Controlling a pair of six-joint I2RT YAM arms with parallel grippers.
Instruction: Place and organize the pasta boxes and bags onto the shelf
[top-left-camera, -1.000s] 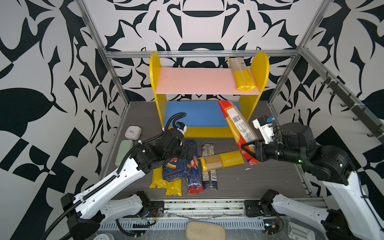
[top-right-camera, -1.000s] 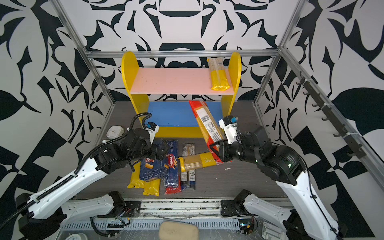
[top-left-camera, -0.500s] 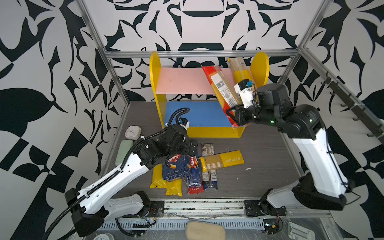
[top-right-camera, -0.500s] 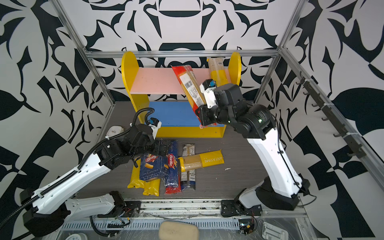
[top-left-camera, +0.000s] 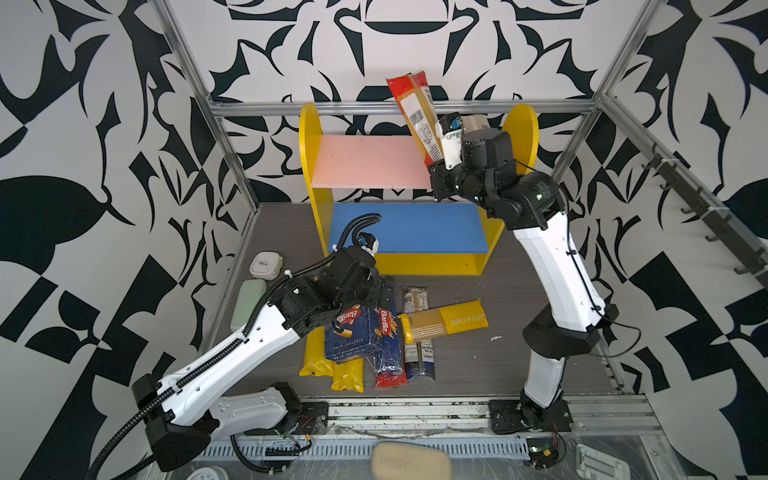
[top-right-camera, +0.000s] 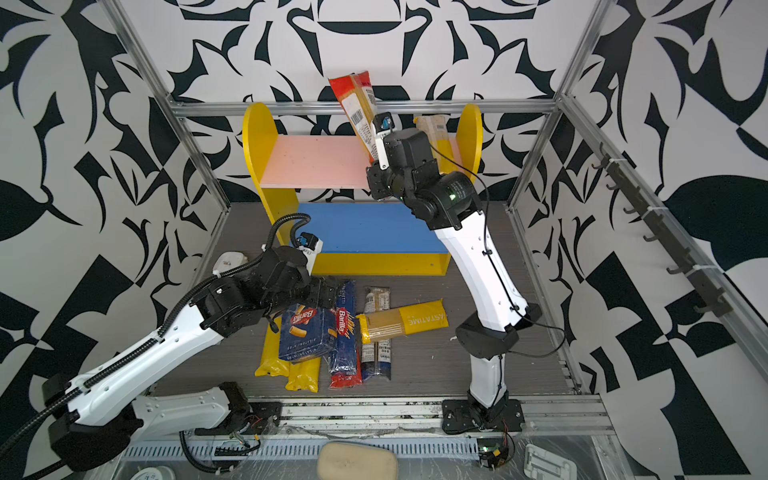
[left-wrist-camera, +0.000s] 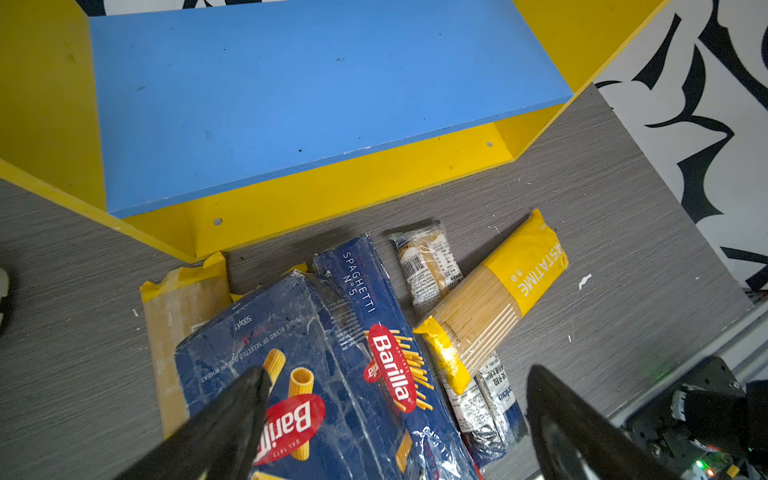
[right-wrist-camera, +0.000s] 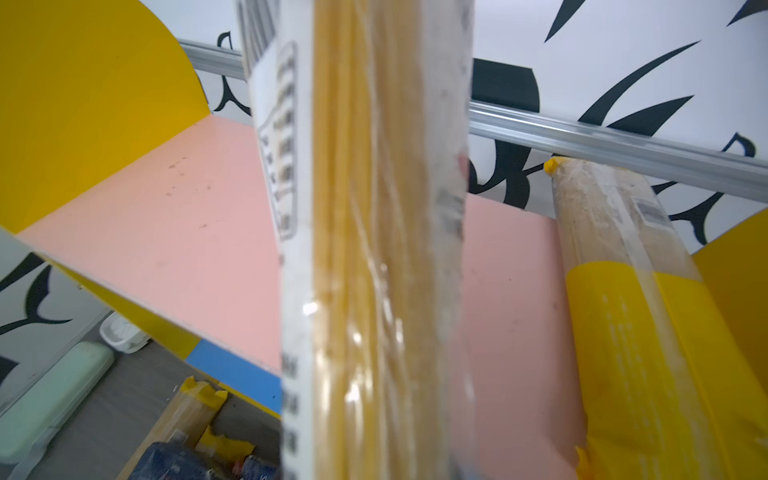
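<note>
The spaghetti bag in my right gripper should next go outward toward the yellow bag and be released, because the bare pink board beside the yellow bag lies outward.
The shelf stands at the back. My right gripper is shut on the lower end of a red-ended spaghetti bag, held steeply tilted over the pink board. A yellow bag lies on that board by the right panel. My left gripper hangs open over the rigatoni box and the spaghetti box. A yellow Pastatime bag lies across a navy-ended bag.
Two yellow bags lie partly under the rigatoni box. A pale green case and a small white device sit at the floor's left edge. A metal frame bar crosses behind the shelf top. A beige pad lies in front.
My right arm has carried the red-ended bag from in front of the blue board up to the shelf's pink board and tipped it steeper. My left gripper has edged over the Barilla boxes, still open.
</note>
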